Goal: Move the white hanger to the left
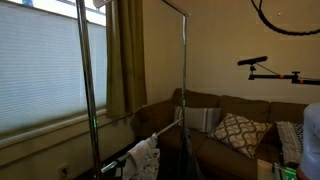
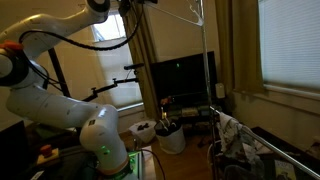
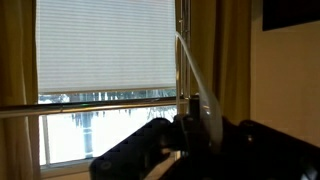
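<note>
The rack pole's upper part (image 3: 183, 22) lies outward of my gripper. Next, my gripper carries the hanger held in its fingers outward toward it and lets go.
In the wrist view a thin curved strip of the white hanger (image 3: 190, 72) runs down from the rack's vertical pole (image 3: 180, 50) into my dark gripper (image 3: 196, 124). The fingers look closed around it. The rest of the hanger is hidden. In an exterior view my white arm (image 2: 60, 100) reaches up to the top edge, where the gripper (image 2: 133, 4) is mostly cut off near the rack's top bar. In an exterior view only a small white part (image 1: 100, 4) shows at the rack's top.
A metal clothes rack (image 1: 87, 80) stands before a window with blinds (image 1: 40, 70) and a curtain (image 1: 125, 55). Its pole also shows in an exterior view (image 2: 203, 70). A brown sofa with cushions (image 1: 235, 130) stands behind. A basket (image 2: 172, 135) sits on the floor.
</note>
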You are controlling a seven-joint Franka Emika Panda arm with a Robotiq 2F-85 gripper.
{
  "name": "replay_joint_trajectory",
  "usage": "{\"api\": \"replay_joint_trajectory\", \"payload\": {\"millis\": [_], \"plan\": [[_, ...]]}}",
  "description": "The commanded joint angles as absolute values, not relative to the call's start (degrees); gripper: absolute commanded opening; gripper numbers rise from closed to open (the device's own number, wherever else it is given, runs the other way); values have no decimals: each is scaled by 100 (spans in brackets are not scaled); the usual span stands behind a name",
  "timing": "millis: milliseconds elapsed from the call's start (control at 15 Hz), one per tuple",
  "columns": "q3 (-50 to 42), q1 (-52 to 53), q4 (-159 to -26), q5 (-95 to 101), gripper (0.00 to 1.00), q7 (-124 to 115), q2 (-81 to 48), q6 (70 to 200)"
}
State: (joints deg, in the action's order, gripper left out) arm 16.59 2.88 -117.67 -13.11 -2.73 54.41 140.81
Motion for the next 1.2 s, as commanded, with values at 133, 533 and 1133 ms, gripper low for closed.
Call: {"api": "replay_joint_trajectory", "payload": {"millis": [133,533,1133], "plan": [[1759,290,-11725,-927,1,-746,5206,14554],[1829,324,-11339,-986,1,-1350,4365,14927],[1847,485,-10915,-583,1,-1146,3604,14678]]}}
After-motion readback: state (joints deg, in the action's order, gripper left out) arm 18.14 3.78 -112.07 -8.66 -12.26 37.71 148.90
